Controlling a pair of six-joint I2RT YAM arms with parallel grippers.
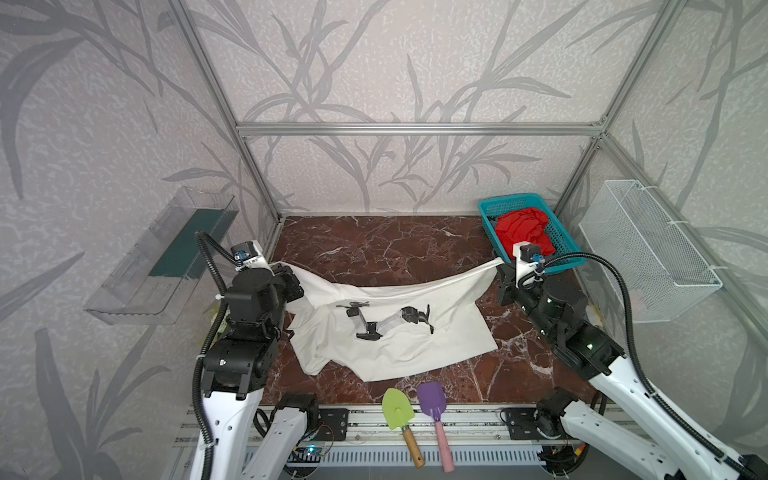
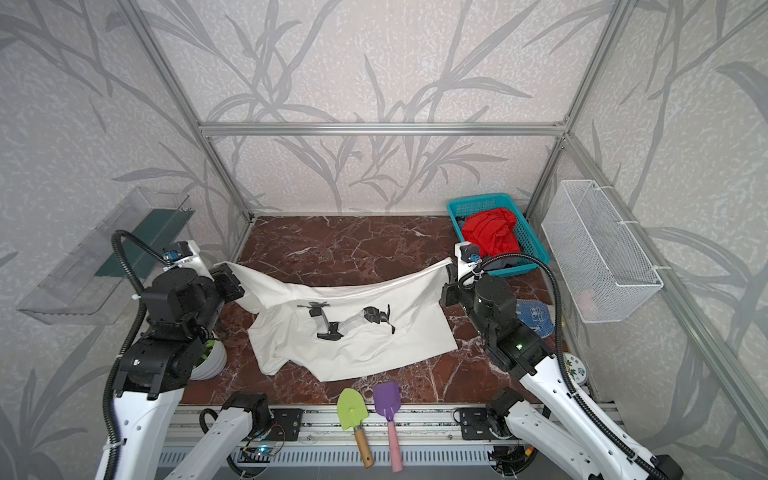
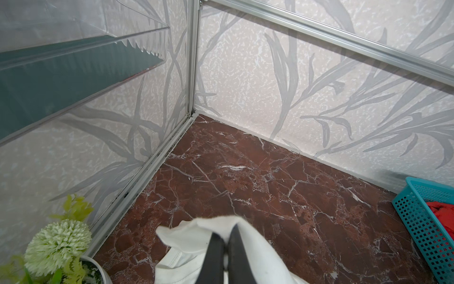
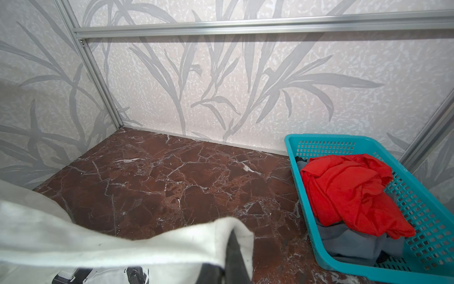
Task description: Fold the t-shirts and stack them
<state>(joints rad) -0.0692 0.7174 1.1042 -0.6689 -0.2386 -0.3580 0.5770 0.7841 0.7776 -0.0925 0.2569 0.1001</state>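
The robot will carry its left gripper outward toward the back wall, lower it there and release the shirt's corner, since bare marble lies open beyond the shirt.
The cream-white t-shirt (image 1: 395,345) with a robot-arm print lies partly on the marble table (image 1: 374,245). Its far edge is lifted and stretched between both grippers. My left gripper (image 1: 282,268) is shut on the shirt's left corner (image 3: 196,233), its fingers (image 3: 213,255) pinching cloth. My right gripper (image 1: 500,264) is shut on the opposite corner (image 4: 122,241), cloth pinched between its two fingers. A red t-shirt (image 1: 523,232) lies crumpled on a dark grey one (image 4: 348,241) in the teal basket (image 1: 515,201) at the back right.
A green trowel (image 1: 398,409) and a purple shovel (image 1: 430,399) lie at the table's front edge. A flower pot (image 2: 212,357) stands under the left arm. A blue-white glove (image 2: 536,318) lies by the right arm. A wire basket (image 1: 648,249) and a clear bin (image 1: 158,257) hang on the side walls.
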